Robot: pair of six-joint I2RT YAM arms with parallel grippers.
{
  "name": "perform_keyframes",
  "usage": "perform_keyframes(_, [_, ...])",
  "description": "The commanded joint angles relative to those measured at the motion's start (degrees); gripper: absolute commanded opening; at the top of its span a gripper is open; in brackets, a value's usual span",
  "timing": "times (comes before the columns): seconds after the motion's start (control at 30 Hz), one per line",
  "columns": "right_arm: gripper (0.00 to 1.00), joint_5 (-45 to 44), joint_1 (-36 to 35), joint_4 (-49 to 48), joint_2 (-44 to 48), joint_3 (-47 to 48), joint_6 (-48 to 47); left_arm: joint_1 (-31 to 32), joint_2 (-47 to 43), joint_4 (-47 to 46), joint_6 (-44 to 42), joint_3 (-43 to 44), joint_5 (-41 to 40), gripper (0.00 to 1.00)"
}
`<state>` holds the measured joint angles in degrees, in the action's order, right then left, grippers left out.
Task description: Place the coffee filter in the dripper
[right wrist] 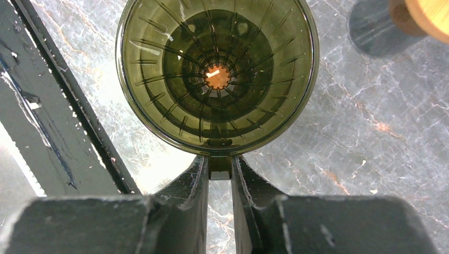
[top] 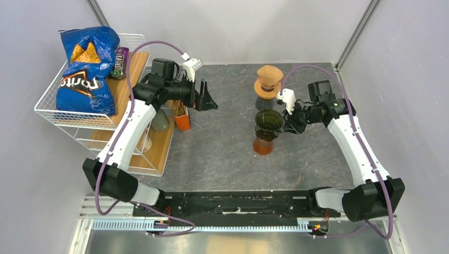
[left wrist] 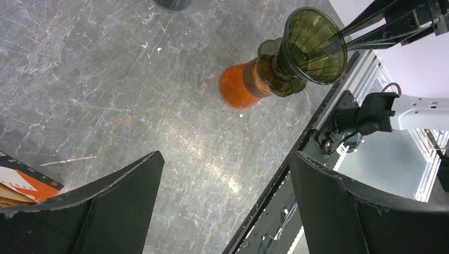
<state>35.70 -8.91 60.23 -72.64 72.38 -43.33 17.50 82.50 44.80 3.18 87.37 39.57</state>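
I should use my right gripper to pull dripper and carafe (top: 263, 144) left in the top view onto bare tabletop and release the dripper's tab, since the filters stand that way.
The dark green dripper (top: 267, 120) (left wrist: 312, 45) (right wrist: 217, 76) sits empty on an orange glass carafe (top: 263, 144) (left wrist: 238, 87) at mid-table. My right gripper (top: 286, 125) (right wrist: 219, 161) comes in from the right and is shut on the dripper's small handle tab. Brown coffee filters (top: 180, 109) stand in an orange holder (top: 182, 121) by the rack on the left. My left gripper (top: 209, 100) (left wrist: 226, 153) hovers just right of that holder, wide open with nothing between its fingers.
A white wire rack (top: 47, 114) at the left holds a blue chip bag (top: 87, 69) and a candy pack (top: 120, 62). A brown paper filter in a wooden collar stands on a dark cup behind the dripper. The black base rail (top: 238, 203) runs along the near edge.
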Motion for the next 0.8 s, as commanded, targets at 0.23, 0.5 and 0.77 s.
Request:
perform_keyframes(0.23, [0.0,0.3,-0.5,-2.9,4.2,-4.7,-1.8,0.1,-2.4,-2.1,1.6,-0.5,1.0,0.97])
perform_keyframes(0.5, [0.0,0.1,-0.4,-5.1,3.4,-6.9,-2.5,0.1,-2.3,-1.4,1.1,0.1,0.9,0.97])
perform_keyframes(0.77, [0.0,0.2,-1.6,-5.5,2.7,-7.2,-2.3,0.1,-2.4,-1.0,0.7,0.2,0.8,0.97])
